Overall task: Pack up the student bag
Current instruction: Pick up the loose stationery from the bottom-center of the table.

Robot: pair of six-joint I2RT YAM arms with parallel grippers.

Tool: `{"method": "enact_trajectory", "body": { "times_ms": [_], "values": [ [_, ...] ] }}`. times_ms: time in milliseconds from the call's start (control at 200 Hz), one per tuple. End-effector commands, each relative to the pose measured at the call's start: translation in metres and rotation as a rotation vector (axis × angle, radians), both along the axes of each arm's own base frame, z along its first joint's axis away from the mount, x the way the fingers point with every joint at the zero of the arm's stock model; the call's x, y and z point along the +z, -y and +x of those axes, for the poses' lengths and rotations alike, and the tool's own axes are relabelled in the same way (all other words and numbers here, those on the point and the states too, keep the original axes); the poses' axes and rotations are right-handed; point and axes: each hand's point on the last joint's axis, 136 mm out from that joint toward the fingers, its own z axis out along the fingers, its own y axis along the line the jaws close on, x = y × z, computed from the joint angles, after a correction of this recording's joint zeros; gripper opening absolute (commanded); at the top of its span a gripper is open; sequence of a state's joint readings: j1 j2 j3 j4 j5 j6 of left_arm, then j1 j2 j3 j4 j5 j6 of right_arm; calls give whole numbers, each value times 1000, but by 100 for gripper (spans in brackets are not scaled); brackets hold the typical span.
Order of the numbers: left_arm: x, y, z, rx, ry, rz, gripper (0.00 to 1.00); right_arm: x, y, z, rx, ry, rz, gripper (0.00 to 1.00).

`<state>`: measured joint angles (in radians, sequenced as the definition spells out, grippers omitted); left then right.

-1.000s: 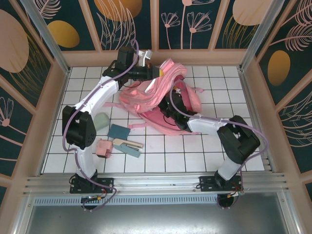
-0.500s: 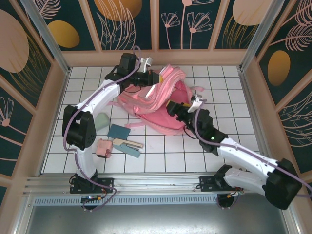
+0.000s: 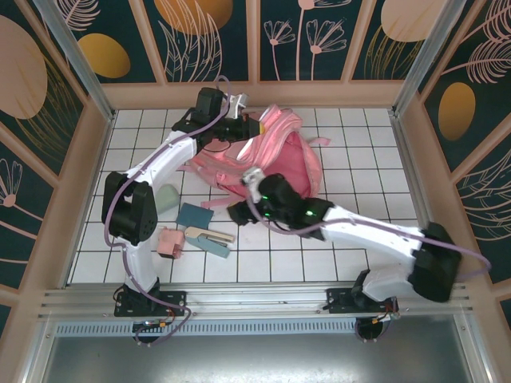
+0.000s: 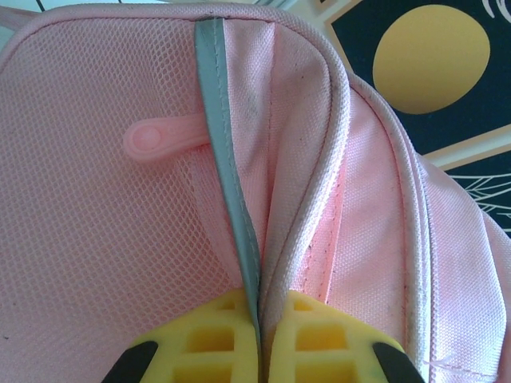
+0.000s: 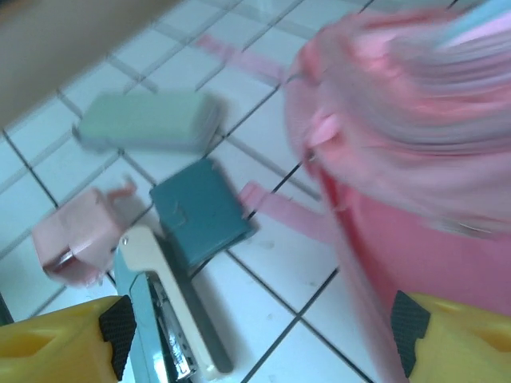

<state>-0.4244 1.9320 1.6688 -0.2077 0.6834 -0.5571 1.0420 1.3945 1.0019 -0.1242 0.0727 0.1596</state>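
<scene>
My right gripper moves down away from the bag (image 3: 279, 155) next, then closes on the stapler's cream arm.
The student bag (image 3: 279, 155), a big pink backpack, lies at the back middle of the tiled table, and its mesh and pink cloth fill the left wrist view (image 4: 104, 159). My left gripper (image 3: 252, 128) is shut on the bag's top edge, its yellow fingers (image 4: 200, 339) pinching a silvery strip and a piped seam. My right gripper (image 3: 238, 212) hangs open just off the bag's near-left side, above the tiles. In the right wrist view its jaws (image 5: 259, 351) stand wide with nothing between them, the bag (image 5: 415, 159) blurred on the right.
Left of the bag lie a green case (image 3: 166, 198) (image 5: 148, 120), a teal book (image 3: 194, 215) (image 5: 200, 209), a cream and teal stapler (image 3: 211, 238) (image 5: 172, 311) and a small pink item (image 3: 169, 242) (image 5: 76, 235). A pink strap (image 5: 287, 207) trails over the tiles.
My right arm has swung from the bag's right side round to its near-left side, towards the stapler and teal book. The left gripper has kept its hold on the bag.
</scene>
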Motion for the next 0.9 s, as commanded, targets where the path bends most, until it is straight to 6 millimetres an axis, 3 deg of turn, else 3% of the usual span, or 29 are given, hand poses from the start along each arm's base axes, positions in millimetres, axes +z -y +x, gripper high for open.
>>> {"method": "enact_trajectory", "body": {
  "times_ms": [0, 105, 280, 430, 530, 711, 891],
  "values": [
    [-13, -5, 14, 31, -8, -30, 0, -51, -10, -17, 145, -120, -249, 88],
    [-14, -7, 10, 22, -13, -34, 0, -70, -29, -11, 190, -168, -334, 88],
    [-18, -14, 13, 29, -48, -83, 0, -90, -57, -28, 341, -312, -369, 80],
    [-20, -21, 18, 44, -67, -104, 0, -116, -70, -47, 412, -384, -434, 81],
    [-18, -23, 19, 48, -72, -119, 0, -133, -75, -45, 393, -377, -484, 81],
    [-14, -24, 17, 43, -70, -128, 0, -136, -78, -35, 363, -348, -501, 76],
    [-11, -23, 15, 37, -66, -135, 0, -141, -78, -34, 369, -369, -506, 58]
  ]
}}
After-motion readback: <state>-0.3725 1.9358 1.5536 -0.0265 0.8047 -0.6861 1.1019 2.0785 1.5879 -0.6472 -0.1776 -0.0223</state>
